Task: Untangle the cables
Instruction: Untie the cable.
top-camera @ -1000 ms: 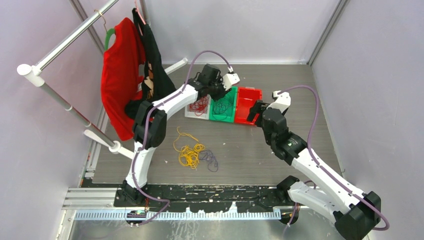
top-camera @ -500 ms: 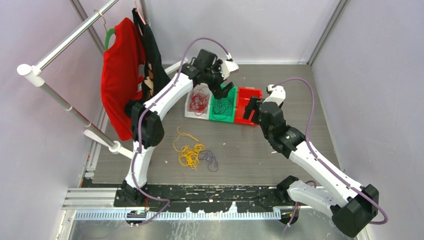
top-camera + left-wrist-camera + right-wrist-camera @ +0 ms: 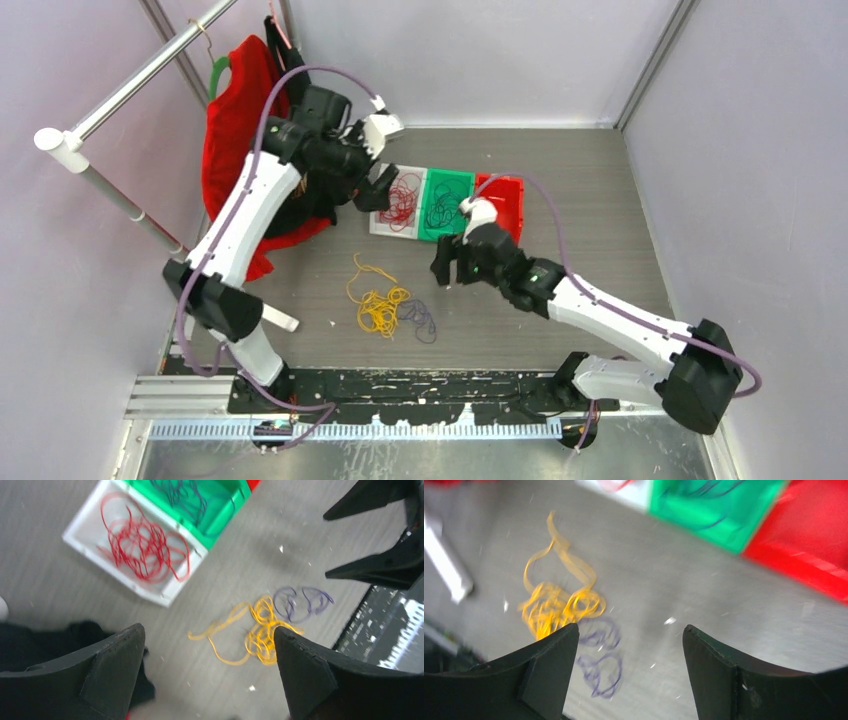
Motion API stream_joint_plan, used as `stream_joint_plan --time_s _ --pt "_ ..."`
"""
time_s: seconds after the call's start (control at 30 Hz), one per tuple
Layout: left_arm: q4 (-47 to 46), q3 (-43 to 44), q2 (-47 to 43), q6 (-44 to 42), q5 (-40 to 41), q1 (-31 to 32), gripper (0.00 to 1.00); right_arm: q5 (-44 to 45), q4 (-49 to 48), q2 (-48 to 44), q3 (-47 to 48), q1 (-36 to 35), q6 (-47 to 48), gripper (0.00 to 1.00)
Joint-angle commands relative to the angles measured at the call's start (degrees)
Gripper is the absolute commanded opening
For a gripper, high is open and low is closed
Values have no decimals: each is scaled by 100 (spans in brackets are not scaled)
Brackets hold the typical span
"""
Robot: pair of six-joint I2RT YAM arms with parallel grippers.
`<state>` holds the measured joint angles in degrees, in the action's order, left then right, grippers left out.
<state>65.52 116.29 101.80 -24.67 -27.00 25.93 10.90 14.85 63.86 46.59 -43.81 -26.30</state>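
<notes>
The right gripper moves down and back onto the loop farthest from the yellow next, since the purple cable (image 3: 420,320) sticks out from the yellow tangle (image 3: 381,311).
A tangle of yellow cables (image 3: 380,308) lies on the grey table with a small purple cable (image 3: 420,320) at its right side. More cables sit in bins: red ones (image 3: 400,205) in the white bin (image 3: 381,228), purple ones (image 3: 445,208) in the green bin (image 3: 462,182). My left gripper (image 3: 375,190) hangs open and empty by the white bin's left edge; from its wrist I see the yellow cables (image 3: 260,635) between its fingers (image 3: 115,665). My right gripper (image 3: 445,265) is open and empty, right of the pile, above the purple cable (image 3: 601,655).
An empty red bin (image 3: 500,205) stands right of the green one. A clothes rail (image 3: 150,65) with red (image 3: 235,110) and black garments fills the back left, close behind my left arm. A white bar (image 3: 446,570) lies near the table's front left.
My left gripper opened over the bins and swung left, away from the green bin. My right arm moved from the red bin toward the cable pile.
</notes>
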Motion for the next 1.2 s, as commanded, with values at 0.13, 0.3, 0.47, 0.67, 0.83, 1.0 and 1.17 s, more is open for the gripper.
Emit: stream_joint_plan --time_s 0.13,0.3,0.47,0.67,0.83,1.0,1.17 --pt "467 -1558 -1525 277 323 -225 100 -847 -1035 153 -1042 -1326 -220 78" --pt "623 -2074 -1975 362 235 -230 100 -1126 -1201 802 -1007 -1343 -122 66" --pt "691 -2398 -2239 481 253 -232 99 -1270 -1207 1443 -789 -1346 -49 47" --pt "583 -2644 -2480 555 213 -230 100 -1248 -384 1039 -418 -1332 -62 6" --pt "753 -2653 -2591 481 -187 -235 100 -1589 716 123 232 -1337 -375 1" --pt "940 -2795 -2843 437 -469 -238 100 -1990 1981 30 1430 -1338 -577 1" --pt "893 -3076 -3398 389 -1154 -233 99 -1955 2886 279 2529 -1336 -186 1"
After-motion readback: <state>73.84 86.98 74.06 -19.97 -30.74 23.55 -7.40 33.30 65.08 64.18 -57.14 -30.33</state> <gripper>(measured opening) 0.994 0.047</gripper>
